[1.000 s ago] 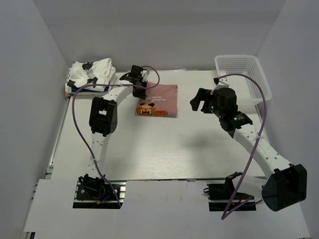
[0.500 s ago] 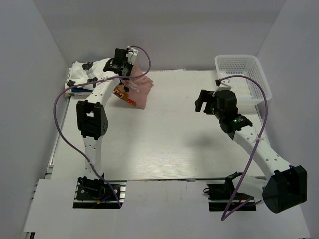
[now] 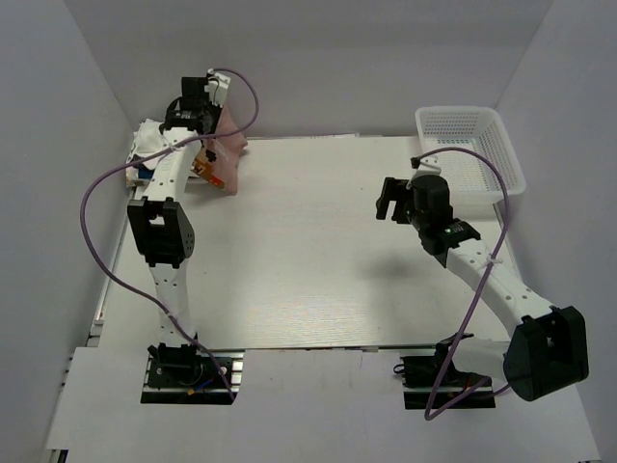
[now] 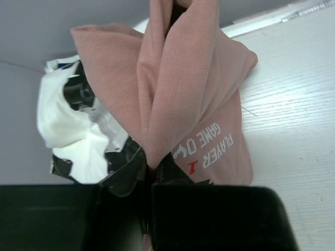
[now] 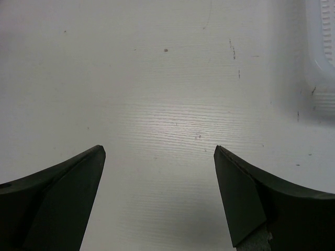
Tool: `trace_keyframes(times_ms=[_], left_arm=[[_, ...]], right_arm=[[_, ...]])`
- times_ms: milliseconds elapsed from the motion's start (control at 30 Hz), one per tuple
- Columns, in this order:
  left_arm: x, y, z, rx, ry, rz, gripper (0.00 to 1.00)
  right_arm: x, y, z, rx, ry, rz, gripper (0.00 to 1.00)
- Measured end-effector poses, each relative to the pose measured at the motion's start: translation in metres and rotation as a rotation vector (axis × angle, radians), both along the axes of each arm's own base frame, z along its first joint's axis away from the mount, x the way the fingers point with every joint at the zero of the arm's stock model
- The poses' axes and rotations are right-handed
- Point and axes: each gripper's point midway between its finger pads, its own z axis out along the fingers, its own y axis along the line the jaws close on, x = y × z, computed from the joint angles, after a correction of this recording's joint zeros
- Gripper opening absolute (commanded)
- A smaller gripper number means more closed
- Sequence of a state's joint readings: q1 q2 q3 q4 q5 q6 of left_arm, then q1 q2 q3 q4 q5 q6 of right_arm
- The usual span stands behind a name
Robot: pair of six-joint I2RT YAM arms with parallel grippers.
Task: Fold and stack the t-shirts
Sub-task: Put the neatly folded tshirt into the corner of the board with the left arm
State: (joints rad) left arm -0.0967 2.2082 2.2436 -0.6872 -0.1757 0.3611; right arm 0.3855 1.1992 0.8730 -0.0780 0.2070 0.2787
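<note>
The pink t-shirt goes down over the white t-shirt next, but hangs mostly beside it. So my left gripper first shifts to the left in the top view.
My left gripper is shut on the folded dusty-pink t-shirt and holds it hanging above the table's far left corner. In the left wrist view the pink shirt droops from the jaws, with white "GAME PLAYER" print showing. The white t-shirt with black print lies in the far left corner beneath and beside it, and shows in the left wrist view. A blue edge peeks from under the white one. My right gripper is open and empty over the bare table at the right.
A white plastic mesh basket stands at the far right; its edge shows in the right wrist view. Grey walls close in the back and both sides. The purple cable loops off the left arm.
My left gripper has lifted the pink t-shirt off the table's middle and carried it left and back, over the white shirt pile. The right arm drew back slightly.
</note>
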Motion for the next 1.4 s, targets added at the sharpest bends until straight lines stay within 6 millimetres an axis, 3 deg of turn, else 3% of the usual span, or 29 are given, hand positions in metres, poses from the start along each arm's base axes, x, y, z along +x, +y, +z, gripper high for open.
trace_keyframes(times_ms=[133, 500, 700, 900, 1000, 1167, 1300, 1400], left_arm=[[0.004, 0.015, 0.024, -0.011, -0.047, 0.014, 0.00], [-0.007, 0.017, 0.071, -0.042, -0.130, -0.015, 0.00], [-0.008, 0.042, 0.080, -0.041, -0.150, 0.024, 0.00], [0.009, 0.084, 0.065, -0.037, -0.168, 0.094, 0.00], [0.030, 0.112, 0.041, -0.025, -0.181, 0.158, 0.00], [0.053, 0.155, -0.018, 0.006, -0.177, 0.264, 0.00], [0.064, 0.173, -0.043, 0.009, -0.190, 0.292, 0.00], [0.069, 0.177, -0.042, 0.009, -0.219, 0.297, 0.04]], right_arm=[[0.002, 0.001, -0.011, -0.010, 0.030, 0.003, 0.90], [0.002, 0.008, -0.028, -0.008, 0.078, 0.026, 0.90], [0.004, 0.013, -0.044, -0.007, 0.128, 0.042, 0.90], [0.008, 0.017, -0.052, -0.009, 0.168, 0.043, 0.90], [0.014, 0.021, -0.051, -0.008, 0.182, 0.052, 0.90], [0.018, 0.025, -0.046, -0.003, 0.187, 0.060, 0.90], [0.016, 0.025, -0.048, -0.003, 0.200, 0.062, 0.90], [0.014, 0.025, -0.050, 0.000, 0.210, 0.057, 0.90]])
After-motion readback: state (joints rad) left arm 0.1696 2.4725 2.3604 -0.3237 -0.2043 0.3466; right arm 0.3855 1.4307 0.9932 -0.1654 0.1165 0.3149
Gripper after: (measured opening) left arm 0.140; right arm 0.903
